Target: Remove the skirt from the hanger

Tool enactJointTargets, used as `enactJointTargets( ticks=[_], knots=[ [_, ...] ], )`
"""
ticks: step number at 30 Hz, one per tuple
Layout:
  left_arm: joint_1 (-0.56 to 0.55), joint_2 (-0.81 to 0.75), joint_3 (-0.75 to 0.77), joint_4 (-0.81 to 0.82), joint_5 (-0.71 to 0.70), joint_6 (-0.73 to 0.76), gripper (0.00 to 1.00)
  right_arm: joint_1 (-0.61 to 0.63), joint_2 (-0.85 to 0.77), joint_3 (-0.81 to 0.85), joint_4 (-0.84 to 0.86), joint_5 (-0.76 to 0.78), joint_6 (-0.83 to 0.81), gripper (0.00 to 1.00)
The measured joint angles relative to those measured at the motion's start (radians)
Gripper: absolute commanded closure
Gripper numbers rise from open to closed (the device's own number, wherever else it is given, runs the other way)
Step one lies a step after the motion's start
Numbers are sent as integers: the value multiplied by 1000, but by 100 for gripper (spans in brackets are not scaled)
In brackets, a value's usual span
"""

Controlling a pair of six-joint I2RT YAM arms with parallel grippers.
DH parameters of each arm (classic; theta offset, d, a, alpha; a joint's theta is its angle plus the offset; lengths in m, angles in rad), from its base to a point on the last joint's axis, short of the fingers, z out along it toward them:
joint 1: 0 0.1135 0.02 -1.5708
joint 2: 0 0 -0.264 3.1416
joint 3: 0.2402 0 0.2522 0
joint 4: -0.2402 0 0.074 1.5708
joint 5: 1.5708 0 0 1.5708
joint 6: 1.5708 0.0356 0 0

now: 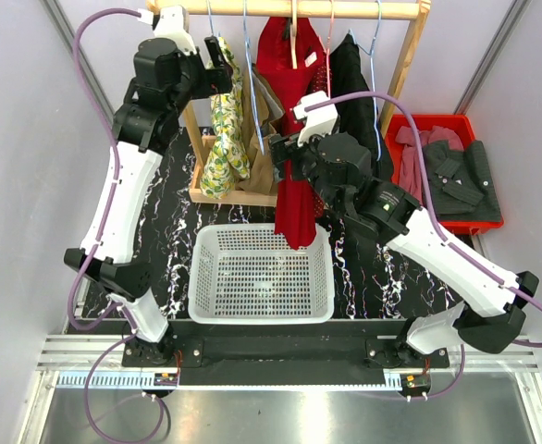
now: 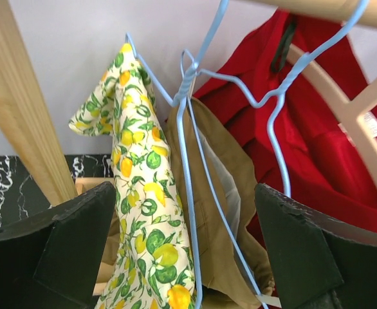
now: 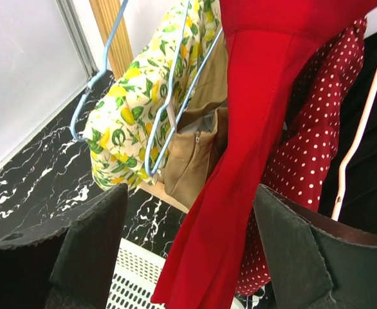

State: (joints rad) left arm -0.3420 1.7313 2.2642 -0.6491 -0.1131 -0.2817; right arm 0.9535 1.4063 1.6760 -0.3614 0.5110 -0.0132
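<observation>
I need to lower my left gripper toward the rack post, onto the blue wire in front of the lemon cloth, because the tan garment (image 2: 217, 193) is also between its fingers.
Several garments hang from a wooden rail (image 1: 289, 9): a lemon-print one (image 1: 225, 139) and a tan one (image 1: 264, 139) on blue wire hangers (image 2: 183, 161), and a red one (image 1: 294, 74) on a wooden hanger (image 2: 343, 103). Which of them is the skirt I cannot tell. My left gripper (image 1: 220, 63) is open high on the rack. The lemon cloth (image 2: 140, 193), the hanger wires and the tan garment (image 2: 217, 193) lie between its fingers (image 2: 66, 251). My right gripper (image 1: 285, 153) is open, and the red garment's hanging tail (image 3: 240, 161) runs down between its fingers (image 3: 304, 257).
A white perforated basket (image 1: 262, 314) sits on the black marble table below the rack. A red bin (image 1: 456, 225) with dark clothes (image 1: 461, 176) stands at the right. A red polka-dot garment (image 3: 311, 141) and a black one (image 1: 350, 83) hang further right. Rack posts (image 1: 405, 74) flank the clothes.
</observation>
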Motion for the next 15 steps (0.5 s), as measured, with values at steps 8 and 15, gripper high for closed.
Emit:
enactJointTargets(
  ticks=[8,15],
  knots=[
    [-4,17,-43,13,-43,16,25,0,-19,-51,25,-1,22,14],
    [-5,27,-119,24,-122,65,86,0,-47,-72,50,-5,34,18]
  ],
)
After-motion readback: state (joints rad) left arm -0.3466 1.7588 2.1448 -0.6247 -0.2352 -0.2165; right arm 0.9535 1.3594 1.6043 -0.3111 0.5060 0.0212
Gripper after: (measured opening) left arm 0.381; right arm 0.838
